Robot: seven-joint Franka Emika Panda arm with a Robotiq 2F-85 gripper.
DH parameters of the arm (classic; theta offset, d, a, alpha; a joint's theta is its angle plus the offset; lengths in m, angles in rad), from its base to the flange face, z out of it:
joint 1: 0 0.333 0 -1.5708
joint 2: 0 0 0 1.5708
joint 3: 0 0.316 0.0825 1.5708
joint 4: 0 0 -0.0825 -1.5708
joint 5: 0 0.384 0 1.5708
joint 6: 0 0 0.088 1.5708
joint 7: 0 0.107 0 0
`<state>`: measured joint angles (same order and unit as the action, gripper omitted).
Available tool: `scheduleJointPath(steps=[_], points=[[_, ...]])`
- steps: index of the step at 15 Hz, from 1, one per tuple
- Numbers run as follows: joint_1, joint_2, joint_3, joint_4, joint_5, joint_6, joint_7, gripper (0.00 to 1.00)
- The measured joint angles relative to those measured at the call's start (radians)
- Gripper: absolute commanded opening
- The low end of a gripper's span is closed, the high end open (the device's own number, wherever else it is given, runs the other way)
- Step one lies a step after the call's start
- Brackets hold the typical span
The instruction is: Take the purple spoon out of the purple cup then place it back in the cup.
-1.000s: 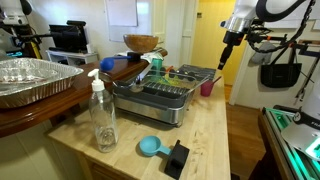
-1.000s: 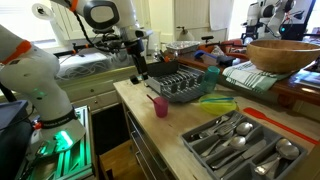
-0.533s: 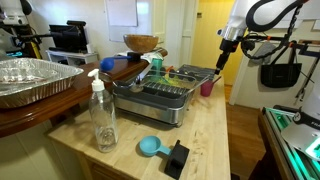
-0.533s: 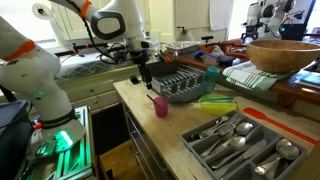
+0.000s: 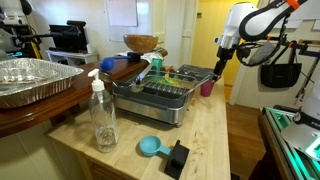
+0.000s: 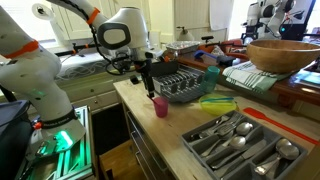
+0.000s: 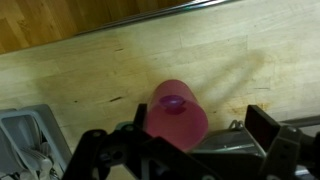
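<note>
My gripper lowers a little over the cup and closes on the spoon next, since its open fingers already straddle the purple cup and the purple spoon (image 7: pixel 174 101) inside it.
The purple cup (image 5: pixel 207 88) stands upright on the wooden counter beside the dish rack; it also shows in the other exterior view (image 6: pixel 160 106) and fills the middle of the wrist view (image 7: pixel 176 122). The purple spoon (image 7: pixel 174 101) is inside it, seen from above as a small dark purple oval. My gripper (image 5: pixel 219 66) hangs just above the cup, as the other exterior view (image 6: pixel 148 88) also shows. In the wrist view my gripper (image 7: pixel 175 138) is open, with one finger on each side of the cup, and holds nothing.
A metal dish rack (image 5: pixel 160 95) stands left of the cup. A clear soap bottle (image 5: pixel 102 116), a light-blue scoop (image 5: pixel 150 147) and a black block (image 5: pixel 177 158) are nearer the counter's front. A cutlery tray (image 6: pixel 240 140) and a wooden bowl (image 6: pixel 282 54) lie further along.
My gripper has come down and moved in over the cup. The cup and spoon have not moved.
</note>
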<state>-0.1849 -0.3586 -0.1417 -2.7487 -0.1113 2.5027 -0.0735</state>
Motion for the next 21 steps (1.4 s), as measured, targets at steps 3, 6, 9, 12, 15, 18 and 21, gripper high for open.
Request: scheduleJointPath(steps=[3, 6, 9, 12, 15, 18, 21], points=[[-0.001, 0.034, 0.0, 0.0, 0.0, 0.022, 0.0, 0.66], [-0.002, 0.058, 0.0, 0.0, 0.0, 0.034, 0.0, 0.42], [-0.003, 0.073, 0.0, 0.0, 0.0, 0.045, 0.0, 0.18], [-0.006, 0.079, 0.0, 0.0, 0.0, 0.05, 0.0, 0.03], [-0.01, 0.08, 0.0, 0.001, 0.0, 0.052, 0.0, 0.06], [-0.011, 0.077, 0.0, 0.004, 0.0, 0.052, 0.0, 0.06], [-0.011, 0.058, 0.0, 0.009, -0.004, 0.047, -0.001, 0.06]])
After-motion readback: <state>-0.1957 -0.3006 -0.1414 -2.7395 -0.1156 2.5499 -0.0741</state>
